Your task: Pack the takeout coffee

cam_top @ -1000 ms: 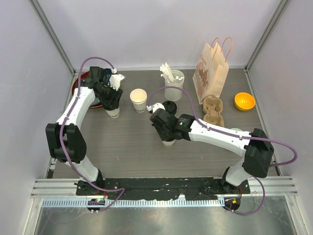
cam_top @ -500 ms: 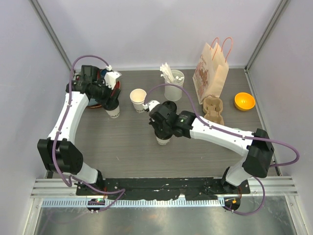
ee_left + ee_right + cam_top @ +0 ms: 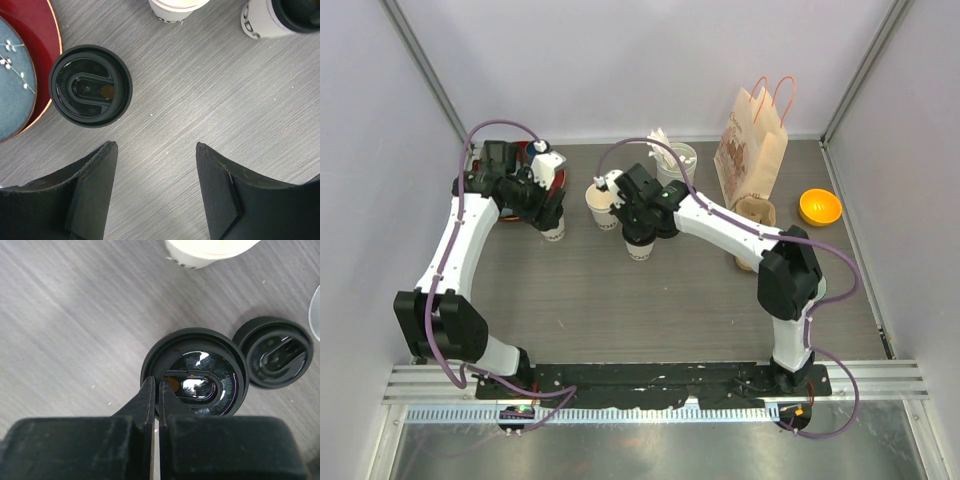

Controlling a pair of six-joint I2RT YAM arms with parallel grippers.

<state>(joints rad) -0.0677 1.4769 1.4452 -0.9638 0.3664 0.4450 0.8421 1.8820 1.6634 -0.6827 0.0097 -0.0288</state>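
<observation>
Empty table shows between the open white cup and the loose black lid. My right gripper should carry the lidded cup outward into that gap next.
My right gripper (image 3: 155, 390) is shut on the rim of a black lid (image 3: 200, 377) that sits on a white paper cup (image 3: 640, 248). That cup also shows in the left wrist view (image 3: 265, 22). An open white cup (image 3: 602, 203) stands just to its left and shows in the right wrist view (image 3: 210, 250). A loose black lid (image 3: 277, 359) lies beside the held cup. My left gripper (image 3: 156, 150) is open and empty over bare table. A second lidded cup (image 3: 90, 86) stands just beyond it and shows in the top view (image 3: 553, 230).
A red plate (image 3: 42, 22) holding a blue plate (image 3: 12, 85) sits at the far left. At the back stand a white cylinder of sticks (image 3: 675, 165) and a paper bag (image 3: 752, 145). The tan cup carrier (image 3: 757, 210) and an orange bowl (image 3: 819, 207) are on the right.
My right gripper has carried the lidded cup from the middle of the table back and left, to beside the open cup. My left arm has shifted slightly left above its cup.
</observation>
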